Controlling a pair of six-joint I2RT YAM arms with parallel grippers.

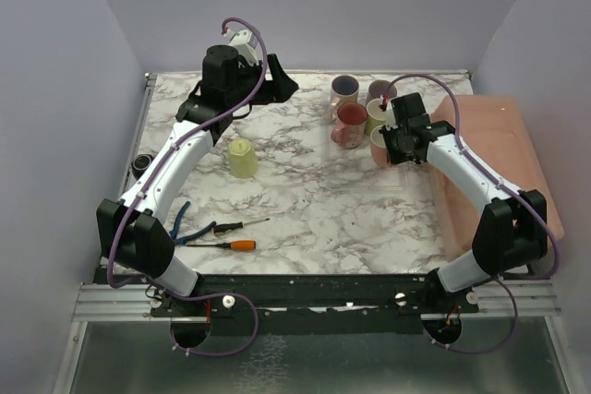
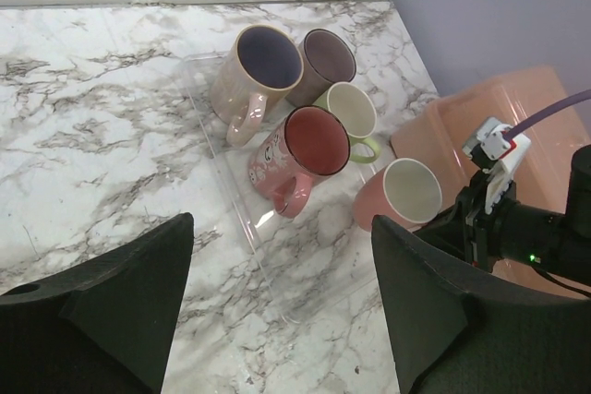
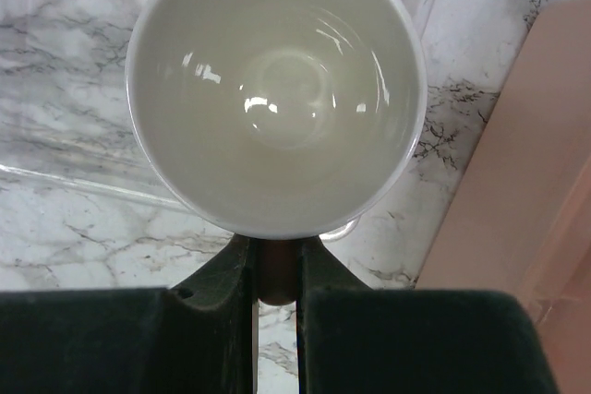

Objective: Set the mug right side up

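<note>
The pink mug's opening already faces up, so the robot's right gripper needs to move gently down and outward to let go of the mug on the clear tray (image 1: pixel 379 171) beside the pale green one.
A pink mug with a white inside (image 1: pixel 380 146) is held mouth up over the right end of the clear tray (image 2: pixel 233 193), beside the pink bin. My right gripper (image 1: pixel 395 147) is shut on its handle. In the right wrist view the fingers (image 3: pixel 217 288) pinch the pink handle (image 3: pixel 277 274) under the white bowl (image 3: pixel 277 89). The mug also shows in the left wrist view (image 2: pixel 406 193). My left gripper (image 1: pixel 277 80) is open and empty, raised at the table's far edge; its fingers (image 2: pixel 138 292) frame the tray.
Several other mugs stand mouth up on the tray: beige (image 1: pixel 344 91), brown (image 1: pixel 380 91), pale green (image 1: pixel 377 115), pink with a red inside (image 1: pixel 349 124). A yellow cup (image 1: pixel 243 158) sits upside down at centre left. A pink bin (image 1: pixel 499 149) is at right. Pliers (image 1: pixel 185 223) and screwdrivers (image 1: pixel 235 244) lie near left.
</note>
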